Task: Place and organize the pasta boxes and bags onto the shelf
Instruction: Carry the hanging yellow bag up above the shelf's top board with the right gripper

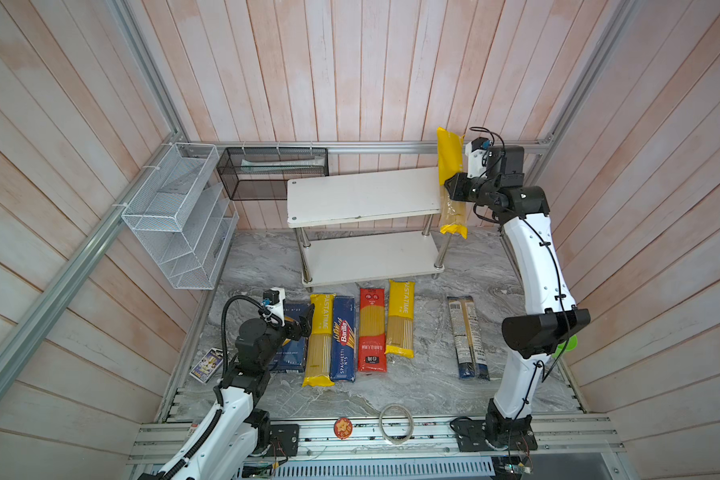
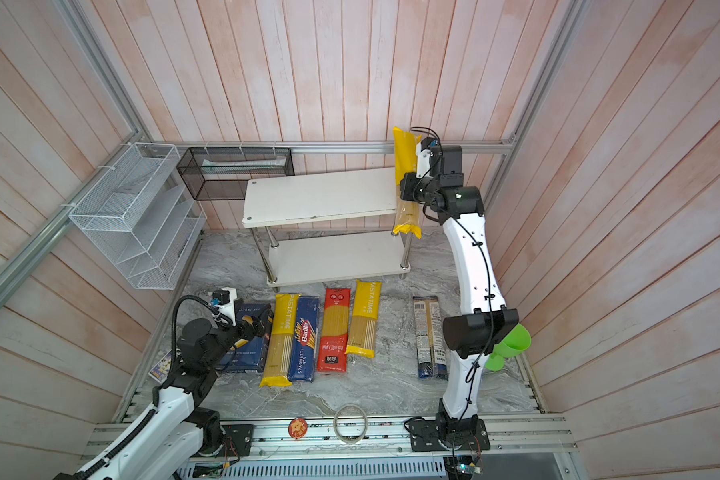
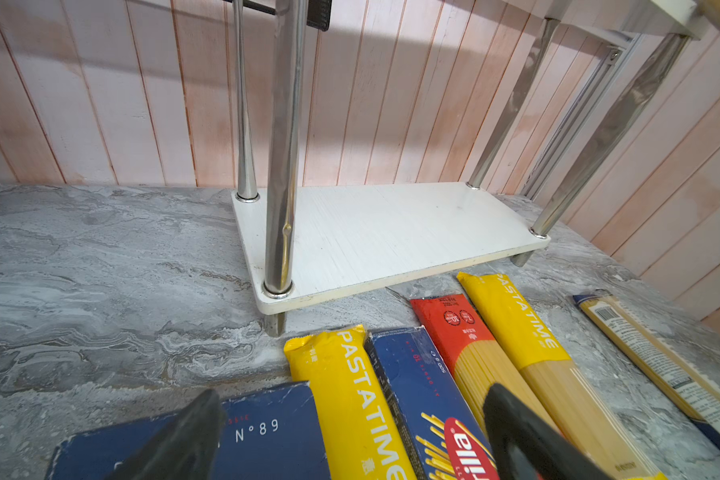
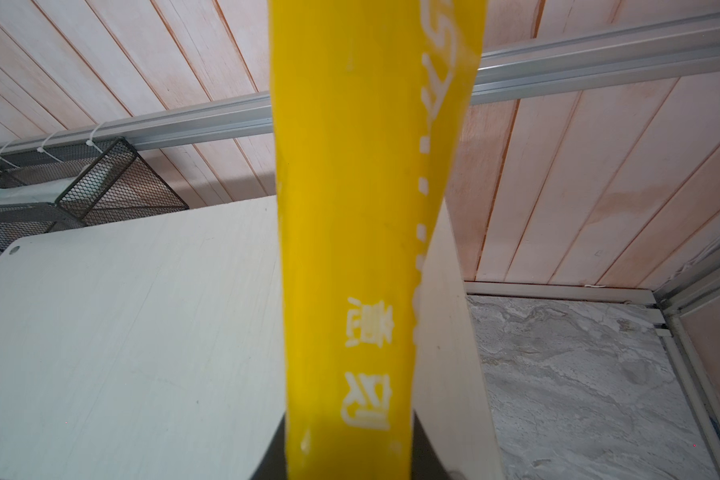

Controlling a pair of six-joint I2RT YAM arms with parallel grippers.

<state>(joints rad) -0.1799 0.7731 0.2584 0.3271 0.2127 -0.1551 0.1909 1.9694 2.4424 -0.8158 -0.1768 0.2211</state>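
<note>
My right gripper is to carry the yellow bag outward over the top board next and release, as its near end overhangs and the top board's bare end [image 1: 432, 184] [image 4: 449, 360] lies outward.
My right gripper [image 1: 454, 189] [image 4: 348, 457] is shut on a yellow bag [image 1: 449, 164] [image 4: 350, 208]. It holds the bag upright at the right end of the shelf [image 1: 362, 195] [image 4: 121, 332], above the top board. My left gripper [image 1: 306, 322] [image 3: 352, 395] hangs open over the wide blue box [image 1: 292, 357] [image 3: 267, 436] and touches nothing. In front of the shelf lie another yellow bag [image 1: 320, 340], the narrow spaghetti box [image 1: 344, 338], a red bag [image 1: 371, 328], a third yellow bag [image 1: 400, 318] and, further right, a clear bag [image 1: 466, 336]. Both shelf boards are bare.
A white wire rack [image 1: 179, 216] and a black mesh basket [image 1: 273, 170] hang on the walls at the left and back. A purple card packet [image 1: 206, 363] lies by the left arm. A tape ring [image 1: 396, 424], a red disc [image 1: 343, 428] and a green cup [image 2: 510, 345] sit near the front and right.
</note>
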